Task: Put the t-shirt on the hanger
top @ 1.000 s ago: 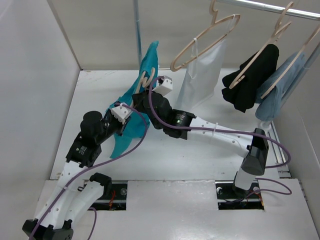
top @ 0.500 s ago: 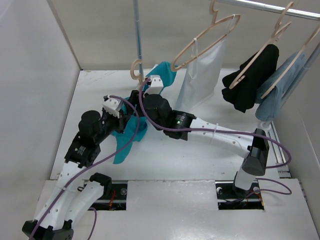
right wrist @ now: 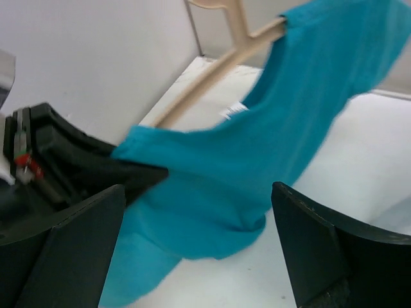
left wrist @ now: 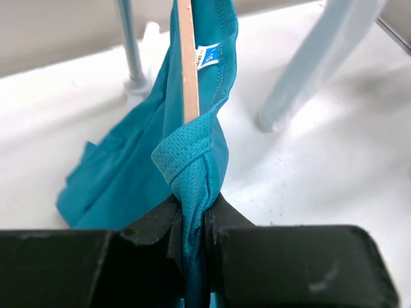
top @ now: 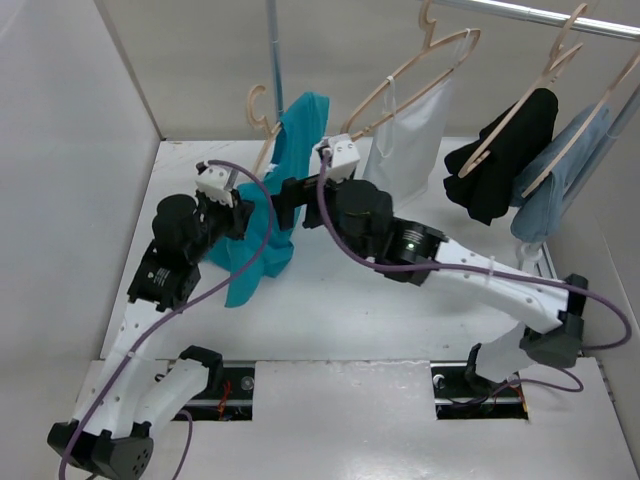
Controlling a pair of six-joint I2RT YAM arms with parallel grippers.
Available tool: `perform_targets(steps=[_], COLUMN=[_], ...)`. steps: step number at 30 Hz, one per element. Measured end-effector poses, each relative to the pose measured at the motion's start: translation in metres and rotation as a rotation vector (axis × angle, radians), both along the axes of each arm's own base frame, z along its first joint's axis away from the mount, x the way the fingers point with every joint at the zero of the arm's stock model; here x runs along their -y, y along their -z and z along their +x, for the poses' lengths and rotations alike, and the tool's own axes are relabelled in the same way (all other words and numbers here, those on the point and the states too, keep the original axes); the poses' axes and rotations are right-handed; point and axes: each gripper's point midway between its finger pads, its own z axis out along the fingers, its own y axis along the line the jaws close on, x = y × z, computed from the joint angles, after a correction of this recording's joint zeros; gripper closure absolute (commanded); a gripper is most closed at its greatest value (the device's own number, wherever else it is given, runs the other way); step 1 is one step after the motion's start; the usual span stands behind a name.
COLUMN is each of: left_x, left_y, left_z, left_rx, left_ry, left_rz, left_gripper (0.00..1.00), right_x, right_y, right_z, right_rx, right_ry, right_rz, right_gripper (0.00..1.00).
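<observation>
My left gripper lifts the draped hanger away from my base next, toward the bar beside the white translucent garment.
The teal t-shirt (top: pixel 296 140) is draped over a tilted wooden hanger (top: pixel 258 108) above the table's back left. My left gripper (top: pixel 238 216) is shut on a bunched fold of the t-shirt (left wrist: pixel 192 160). The hanger's arm (left wrist: pixel 187 64) runs down into that fold, and its lower end is hidden by the cloth. My right gripper (top: pixel 288 192) sits just right of the shirt. Its fingers stand wide open in the right wrist view (right wrist: pixel 198 192), with nothing between them. Ahead of them are the t-shirt (right wrist: pixel 257 141) and the hanger (right wrist: pixel 221 61).
A rail (top: pixel 540 15) at the back right carries hangers with a white translucent garment (top: pixel 405 140), a black garment (top: pixel 500 160) and a light-blue garment (top: pixel 570 185). A vertical pole (top: pixel 275 55) stands behind the shirt. A wall (top: pixel 70 150) closes the left side.
My right gripper has opened, let go and drawn back to the right. The hanger with the t-shirt has risen and shifted left, carried by my left gripper, which stays shut.
</observation>
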Motion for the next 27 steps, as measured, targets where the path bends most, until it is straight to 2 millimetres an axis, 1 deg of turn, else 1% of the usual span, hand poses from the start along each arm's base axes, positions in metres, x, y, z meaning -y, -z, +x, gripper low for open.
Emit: perform_targets(steps=[2,4,6,7,8,10,15,17,19,21,23,25,27], left_x=[-0.001,-0.001,0.001,0.003,0.004,0.008,0.019,0.026,0.035,0.046,0.056,0.065,0.073], left_y=[-0.013,-0.026,-0.041,-0.048,-0.058,-0.076,-0.111,-0.125,-0.138,-0.152,-0.165,-0.174,-0.178], left_z=[0.009,0.015,0.020,0.022,0.025,0.032,0.046,0.054,0.066,0.079,0.097,0.113,0.128], left_rx=[0.013,0.031,0.045,0.054,0.063,0.094,0.158,0.179,0.194,0.213,0.232,0.250,0.251], left_ry=[-0.009,-0.009,0.000,0.005,0.011,0.026,0.081,0.109,0.136,0.162,0.178,0.190,0.198], left_rz=[0.003,0.010,0.019,0.022,0.024,0.026,0.047,0.060,0.069,0.070,0.062,0.047,0.027], left_gripper=[1.00,1.00,1.00,1.00,1.00,1.00,1.00,1.00,1.00,1.00,1.00,1.00,1.00], right_x=[0.022,0.037,0.047,0.050,0.052,0.053,0.051,0.052,0.054,0.056,0.059,0.062,0.065], right_y=[-0.018,-0.033,-0.041,-0.041,-0.038,-0.025,0.026,0.039,0.043,0.042,0.037,0.033,0.030], right_z=[-0.006,-0.013,-0.020,-0.023,-0.025,-0.029,-0.035,-0.036,-0.038,-0.039,-0.041,-0.043,-0.044], right_rx=[0.026,0.047,0.062,0.066,0.066,0.060,0.008,-0.005,-0.009,-0.007,-0.002,0.003,0.004], right_ry=[0.010,0.009,-0.007,-0.018,-0.030,-0.052,-0.095,-0.102,-0.104,-0.105,-0.106,-0.107,-0.106], right_rz=[0.010,0.023,0.026,0.023,0.014,-0.020,-0.141,-0.171,-0.184,-0.180,-0.170,-0.158,-0.149], right_gripper=[0.00,0.00,0.00,0.00,0.00,0.00,0.00,0.00,0.00,0.00,0.00,0.00,0.00])
